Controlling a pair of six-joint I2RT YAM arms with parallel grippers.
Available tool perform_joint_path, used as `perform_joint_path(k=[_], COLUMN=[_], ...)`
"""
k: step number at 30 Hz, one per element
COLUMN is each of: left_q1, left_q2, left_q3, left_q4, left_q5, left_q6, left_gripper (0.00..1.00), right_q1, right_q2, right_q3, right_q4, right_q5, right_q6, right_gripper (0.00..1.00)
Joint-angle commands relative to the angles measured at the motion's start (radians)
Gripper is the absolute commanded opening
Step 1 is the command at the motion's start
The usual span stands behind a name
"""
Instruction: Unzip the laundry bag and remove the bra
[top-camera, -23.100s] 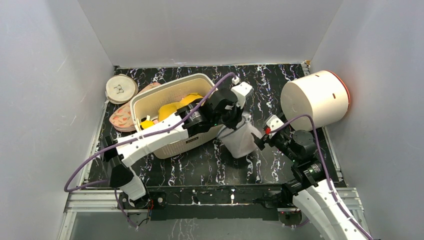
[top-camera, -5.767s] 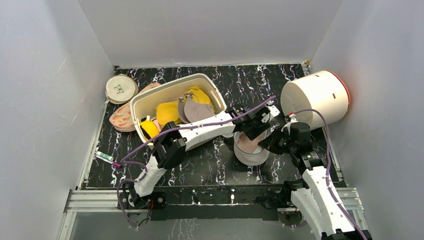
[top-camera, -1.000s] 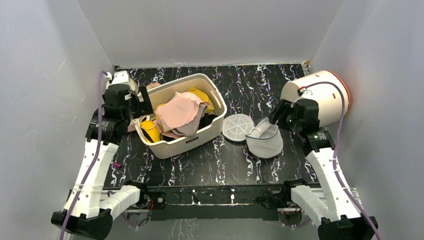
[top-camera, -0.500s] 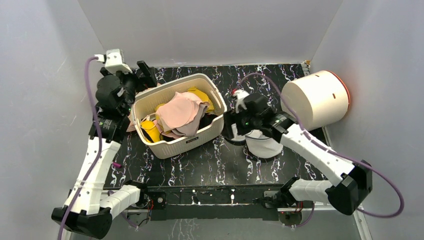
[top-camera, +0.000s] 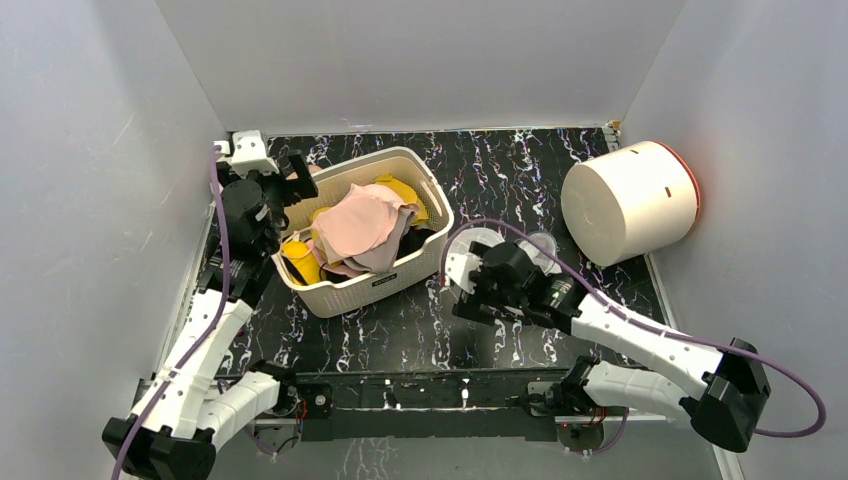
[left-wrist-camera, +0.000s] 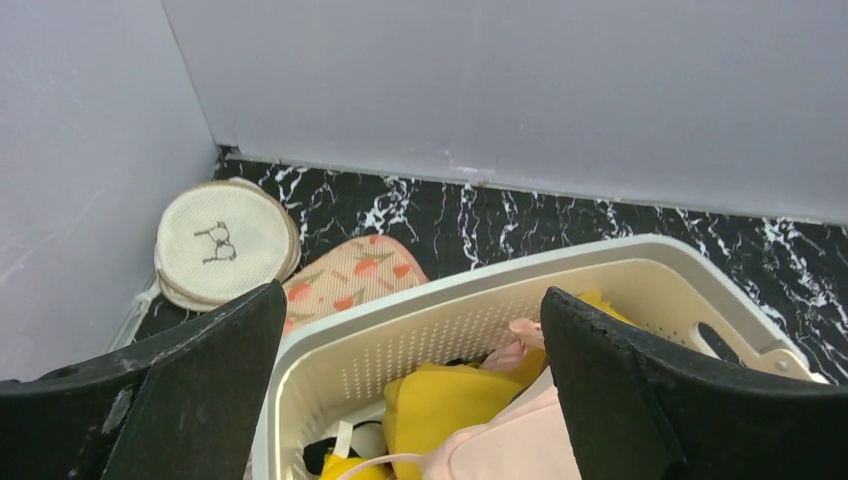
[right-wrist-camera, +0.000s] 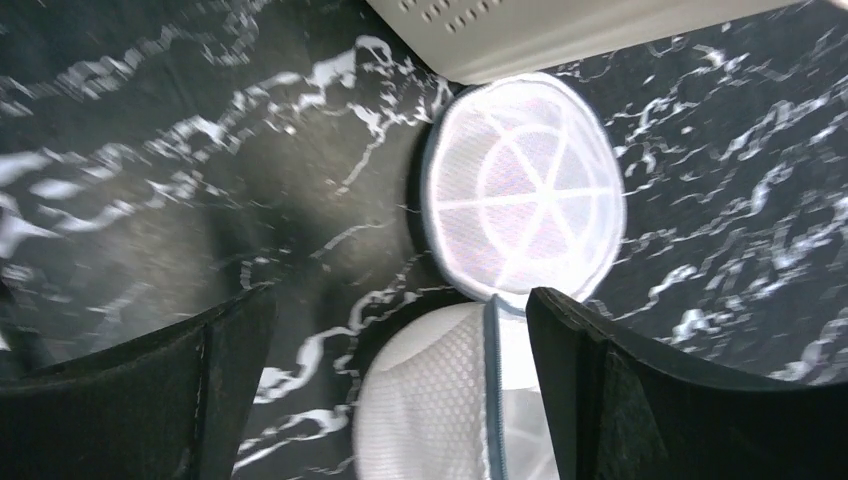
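The right gripper lowers and shifts toward the basket (top-camera: 425, 260) next, tilting its open fingers outward onto the lid's near edge, since the lid lies flat below them.
The laundry bag (right-wrist-camera: 440, 400) of whitish mesh lies unzipped on the black marbled table, its round lid (right-wrist-camera: 525, 180) flipped flat toward the basket. My right gripper (right-wrist-camera: 400, 300) hovers open over the bag's rim, holding nothing. From above the arm covers most of the bag (top-camera: 541, 243) and only an edge shows past the right gripper (top-camera: 495, 270). The pale pink bra (top-camera: 365, 225) lies on top of the pile in the cream basket (top-camera: 425, 260). My left gripper (left-wrist-camera: 412, 295) is open above the basket's back left rim (left-wrist-camera: 480, 290), with the bra (left-wrist-camera: 560, 440) below it.
A yellow bra (left-wrist-camera: 450, 410) and dark items lie under the pink one. A cream disc with a bra symbol (left-wrist-camera: 220, 245) and a pink patterned disc (left-wrist-camera: 345, 280) sit behind the basket by the left wall. A large white drum (top-camera: 628, 200) lies at the right.
The right arm swung left and down over the bag, and its jaws stayed open. The left gripper moved a long way to the basket's back left corner, and opened.
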Motion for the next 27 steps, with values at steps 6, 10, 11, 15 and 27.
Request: perform_joint_path(k=[6, 10, 11, 15, 27], left_q1=[-0.044, -0.048, -0.049, -0.049, -0.054], left_q2=[-0.04, -0.04, -0.039, -0.041, -0.048], left_q3=[-0.033, -0.04, -0.039, -0.043, -0.05], left_q4=[0.095, 0.101, 0.101, 0.104, 0.115], left_q5=[-0.084, -0.096, -0.099, -0.103, -0.121], left_q6=[0.06, 0.069, 0.07, 0.074, 0.088], left_gripper=[0.98, 0.98, 0.98, 0.98, 0.98], right_q1=[0.012, 0.011, 0.011, 0.027, 0.076], right_q2=[0.056, 0.13, 0.151, 0.246, 0.449], right_q3=[-0.182, -0.204, -0.201, -0.212, -0.287], right_q4=[0.431, 0.558, 0.562, 0.609, 0.918], right_q5=[0.116, 0.144, 0.127, 0.182, 0.344], right_q6=[-0.57, -0.602, -0.605, -0.607, -0.597], right_gripper=[0.91, 0.87, 0.86, 0.83, 0.73])
